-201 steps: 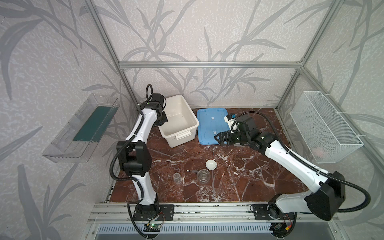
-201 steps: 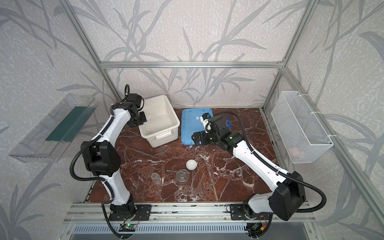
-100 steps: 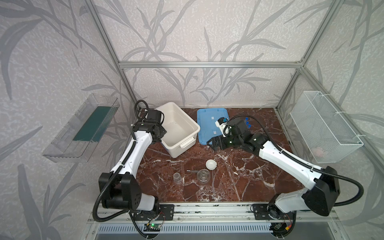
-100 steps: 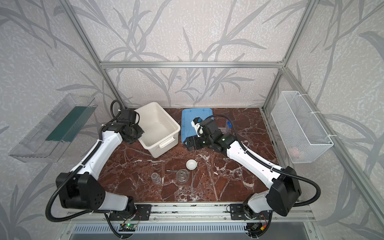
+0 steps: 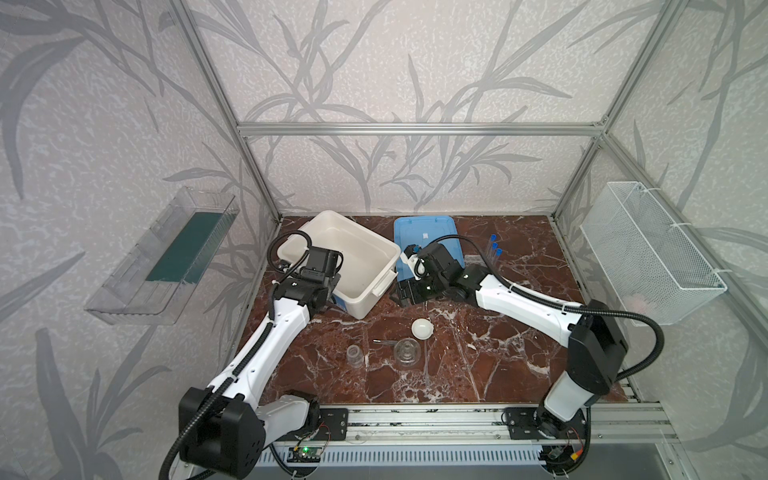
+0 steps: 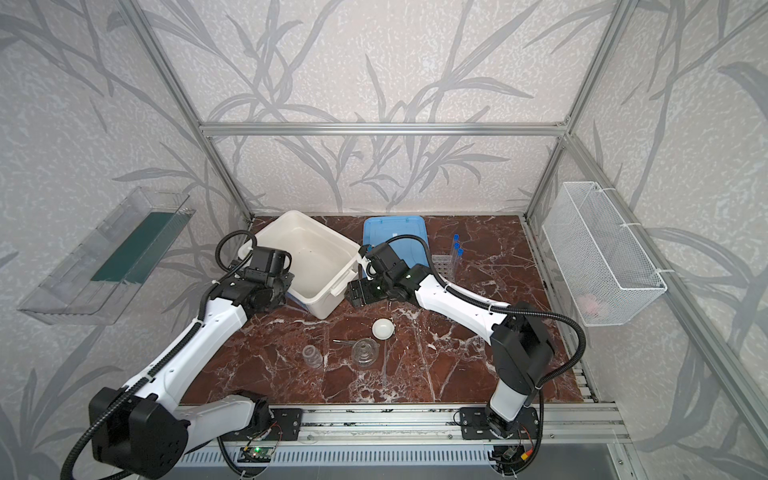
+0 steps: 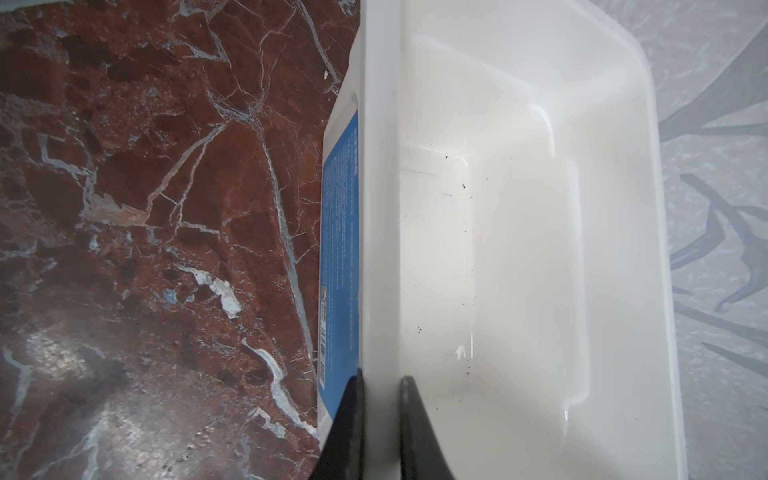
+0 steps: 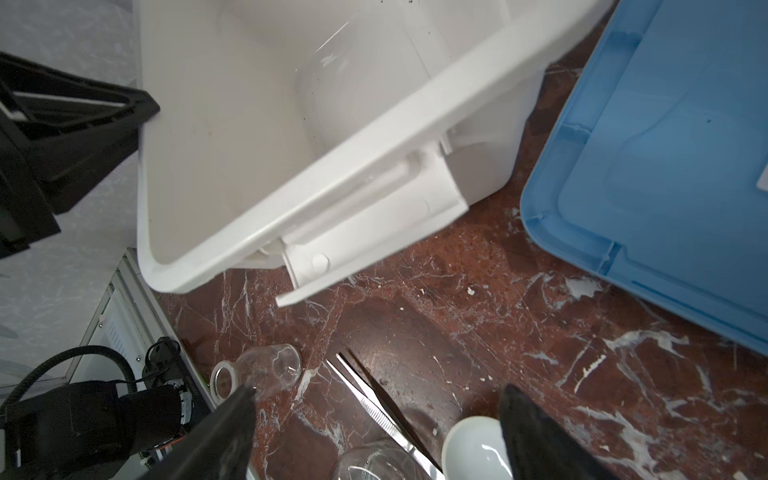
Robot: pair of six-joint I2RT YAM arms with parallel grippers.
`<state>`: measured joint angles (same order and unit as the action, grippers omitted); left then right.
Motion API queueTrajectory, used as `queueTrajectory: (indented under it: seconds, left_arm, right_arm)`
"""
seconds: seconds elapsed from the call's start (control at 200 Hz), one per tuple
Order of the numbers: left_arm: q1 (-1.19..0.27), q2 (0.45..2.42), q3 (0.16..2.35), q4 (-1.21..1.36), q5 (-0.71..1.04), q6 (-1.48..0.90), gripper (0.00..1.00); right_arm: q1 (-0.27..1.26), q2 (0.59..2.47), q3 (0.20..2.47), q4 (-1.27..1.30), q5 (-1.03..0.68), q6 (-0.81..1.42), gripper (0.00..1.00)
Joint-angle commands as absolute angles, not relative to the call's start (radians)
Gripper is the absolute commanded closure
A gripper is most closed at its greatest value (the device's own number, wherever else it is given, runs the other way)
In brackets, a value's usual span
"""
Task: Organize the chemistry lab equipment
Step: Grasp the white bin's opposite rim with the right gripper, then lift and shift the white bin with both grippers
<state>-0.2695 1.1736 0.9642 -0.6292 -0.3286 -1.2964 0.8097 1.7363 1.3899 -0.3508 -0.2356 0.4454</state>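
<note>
The tub (image 5: 376,253) stands crooked, its rim in my left gripper. I will therefore turn it a little straighter at the back left of the table, then let go.
My left gripper (image 7: 380,386) is shut on the rim of the big white tub (image 5: 376,253), one finger outside the wall and one inside. The wrist hides those fingers in both top views. My right gripper (image 8: 379,390) hangs open and empty beside the tub's handle (image 8: 374,216), above the table. Below it lie the metal tweezers (image 8: 374,399), a small white dish (image 5: 422,328), an upright small glass vessel (image 8: 257,374) and a wider glass vessel (image 5: 407,352). Blue-capped test tubes (image 5: 494,249) stand in the clear grid rack (image 5: 473,259) at the back right.
The blue lid (image 5: 428,232) lies flat behind the right gripper, next to the tub. A white wire basket (image 5: 648,253) hangs on the right wall. A clear tray (image 5: 166,257) hangs on the left wall. Aluminium rails edge the table's front.
The left arm has swung forward with the tub, dragging and turning it toward the front. The right gripper moved left to the tub's handle, and its jaws narrowed slightly.
</note>
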Motion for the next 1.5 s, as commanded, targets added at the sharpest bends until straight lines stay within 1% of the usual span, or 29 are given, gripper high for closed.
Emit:
queueTrajectory:
  seconds: [0.0, 0.06, 0.12, 0.16, 0.285, 0.385, 0.51, 0.69, 0.89, 1.04, 1.165, 1.28, 1.435, 1.495]
  left_arm:
    - [-0.344, 1.14, 0.939, -0.609, -0.464, -1.458, 1.0]
    - [-0.381, 1.128, 0.924, -0.611, -0.51, -1.496, 0.97]
    - [-0.406, 1.112, 0.908, -0.601, -0.553, -1.516, 0.91]
    - [-0.418, 1.104, 0.899, -0.599, -0.57, -1.529, 0.89]
    - [-0.435, 1.096, 0.859, -0.55, -0.542, -1.546, 0.85]
    - [-0.458, 1.098, 0.826, -0.512, -0.504, -1.559, 0.79]
    - [-0.518, 1.098, 0.814, -0.48, -0.509, -1.565, 0.69]
    - [-0.591, 1.099, 0.817, -0.436, -0.513, -1.571, 0.6]
    - [-0.644, 1.171, 0.83, -0.357, -0.45, -1.575, 0.6]
    - [-0.697, 1.197, 0.842, -0.346, -0.474, -1.587, 0.6]
    - [-0.702, 1.21, 0.843, -0.309, -0.458, -1.576, 0.6]
    - [-0.709, 1.266, 0.86, -0.276, -0.416, -1.586, 0.6]
    - [-0.735, 1.316, 0.905, -0.262, -0.42, -1.564, 0.59]
    - [-0.737, 1.316, 0.911, -0.252, -0.425, -1.561, 0.55]
  right_arm:
    - [0.808, 1.81, 1.508, -0.399, -0.191, 0.45, 0.15]
    - [0.803, 1.847, 1.564, -0.451, -0.159, 0.456, 0.18]
    - [0.795, 1.871, 1.59, -0.461, -0.153, 0.467, 0.19]
    - [0.792, 1.887, 1.605, -0.469, -0.14, 0.469, 0.2]
    - [0.781, 1.925, 1.645, -0.485, -0.115, 0.452, 0.22]
    - [0.755, 1.952, 1.662, -0.456, -0.151, 0.459, 0.23]
    - [0.737, 1.997, 1.735, -0.482, -0.154, 0.444, 0.26]
    - [0.726, 2.066, 1.847, -0.515, -0.155, 0.416, 0.28]
    - [0.702, 2.142, 1.968, -0.567, -0.159, 0.39, 0.3]
    - [0.699, 2.22, 2.126, -0.659, -0.154, 0.34, 0.3]
    - [0.695, 2.282, 2.225, -0.711, -0.136, 0.328, 0.3]
    - [0.689, 2.326, 2.298, -0.749, -0.132, 0.334, 0.3]
    - [0.685, 2.378, 2.43, -0.815, -0.128, 0.319, 0.27]
    - [0.684, 2.401, 2.49, -0.848, -0.123, 0.31, 0.24]
